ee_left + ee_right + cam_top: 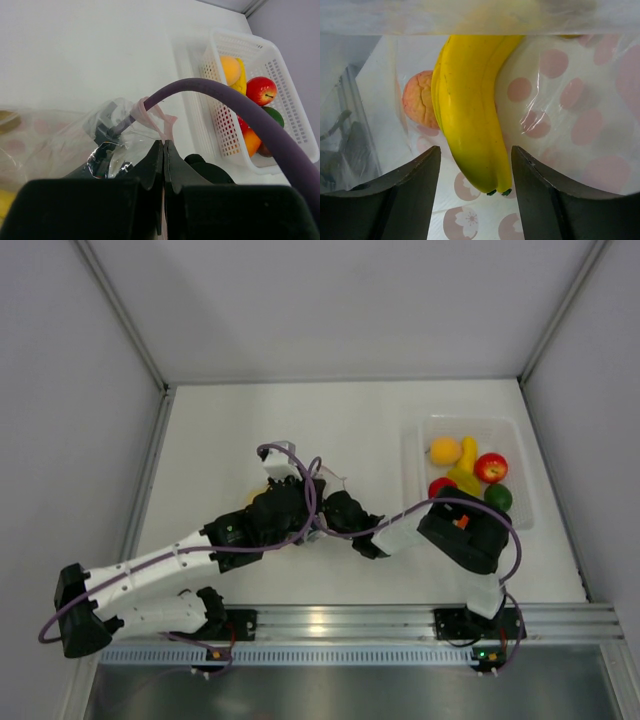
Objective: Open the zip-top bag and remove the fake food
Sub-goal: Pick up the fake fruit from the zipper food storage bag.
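My right gripper eases slightly farther into the bag next and closes its fingers across the banana's tip (pixel 486 172), since that tip already lies between its open fingers.
The zip-top bag (pixel 50 145) is clear crinkly plastic with pink blossom prints, and it lies mid-table under both wrists. My left gripper (pixel 164 142) is shut on its pink zip strip (pixel 167 122), which sticks up from between the fingertips. My right gripper (pixel 476 155) reaches into the bag's mouth and is open. A yellow banana (pixel 470 110) lies lengthwise between its fingers, its tip near them but touching neither. A peach-coloured piece (pixel 420 100) rests just left of the banana. More fake food sits in the tray: an orange (pixel 445 450), a red apple (pixel 490 467) and a green lime (pixel 498 497).
A pale plastic tray (pixel 520 440) stands at the right side of the table, beyond the right arm's elbow. A purple cable (pixel 260 125) arcs across the left wrist view. Grey walls close the table on the left, back and right.
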Tool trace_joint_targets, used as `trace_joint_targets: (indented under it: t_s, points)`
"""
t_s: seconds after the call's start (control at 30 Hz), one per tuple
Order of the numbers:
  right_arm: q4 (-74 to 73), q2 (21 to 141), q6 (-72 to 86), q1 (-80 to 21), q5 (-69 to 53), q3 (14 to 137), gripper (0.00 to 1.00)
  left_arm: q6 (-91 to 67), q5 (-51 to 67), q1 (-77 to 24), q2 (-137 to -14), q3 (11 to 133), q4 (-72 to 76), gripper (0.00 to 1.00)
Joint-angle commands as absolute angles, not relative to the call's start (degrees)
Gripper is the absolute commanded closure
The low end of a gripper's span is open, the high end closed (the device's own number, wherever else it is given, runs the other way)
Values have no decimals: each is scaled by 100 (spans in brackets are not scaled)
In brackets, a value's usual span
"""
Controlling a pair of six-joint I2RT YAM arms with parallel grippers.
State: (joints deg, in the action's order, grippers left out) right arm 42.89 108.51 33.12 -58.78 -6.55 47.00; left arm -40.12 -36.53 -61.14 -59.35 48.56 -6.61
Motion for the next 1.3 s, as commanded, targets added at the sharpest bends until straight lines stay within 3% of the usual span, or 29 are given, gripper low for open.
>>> trace_joint_targets:
  t_s: [0.0, 0.2, 0.47, 0.7, 1.0, 1.27]
  points:
    - [4710, 11074, 3234, -5976, -1055, 4896, 40, -3937, -3560, -6144, -5836, 4851, -404, 100]
    - [4999, 11382, 3340, -5985, -1213, 4940, 46, -3946, -3516, -6144, -5845, 4860, -404, 100]
    - [5212, 11092, 3340, -5985, -1082, 4694, 77, -3911, -3586, -6144, -5766, 4782, -404, 100]
    - [5072, 10354, 3191, -5985, -800, 4237, 92, -3981, -3726, -6144, -5748, 4667, -413, 100]
    - [3870, 9370, 2874, -5985, -563, 3990, 100, -3973, -3806, -6144, -5809, 4562, -387, 100]
    - [3331, 8877, 2382, -5959, -904, 4078, 100, -3674, -3270, -6144, -5731, 4430, -62, 100]
